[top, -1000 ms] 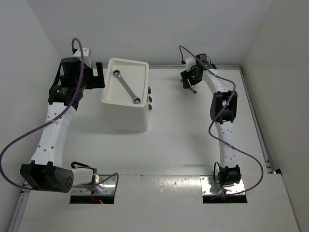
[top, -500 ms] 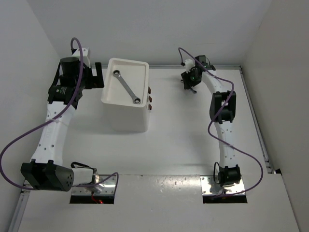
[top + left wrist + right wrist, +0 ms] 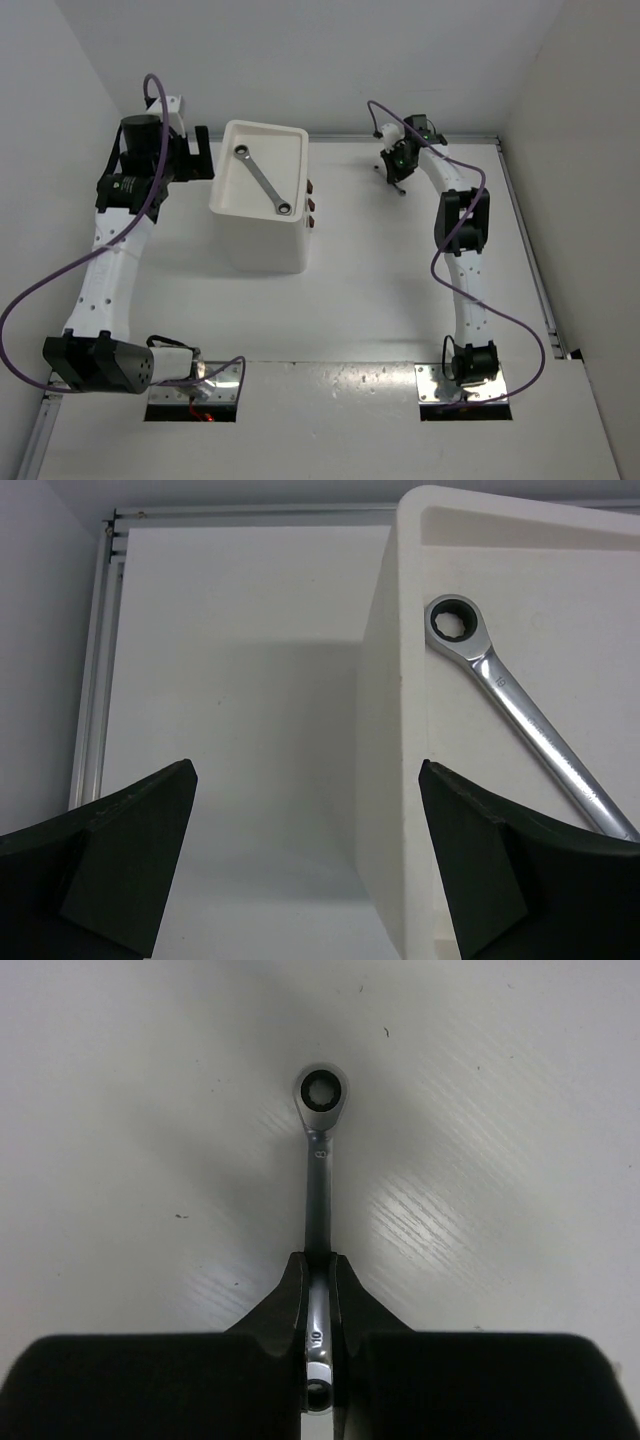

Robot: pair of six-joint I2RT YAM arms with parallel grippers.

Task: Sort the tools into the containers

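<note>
Another wrench lies beside the tray's bare bottom, so I will next move my right gripper up and to the left in the top view, over that bare bottom, and let go.
A white drawer unit (image 3: 262,235) stands left of centre with a rimmed tray top (image 3: 228,195), and a silver wrench (image 3: 263,180) lies diagonally in that tray. The left wrist view shows the same wrench (image 3: 520,715) to the right of my left gripper (image 3: 307,780), which hangs open beside the unit's left wall (image 3: 380,780). At the far right, my right gripper (image 3: 396,172) is shut on a second slim silver wrench (image 3: 318,1175). Its ring end points away over the table. Both black fingers (image 3: 290,1300) press the shank.
Dark reddish handles (image 3: 312,204) mark the drawers on the unit's right side. A metal rail (image 3: 525,240) runs along the table's right edge, and white walls close in on the left, back and right. Purple cables trail from both arms.
The right gripper has closed onto the small wrench at the far right of the table. The left arm has barely moved.
</note>
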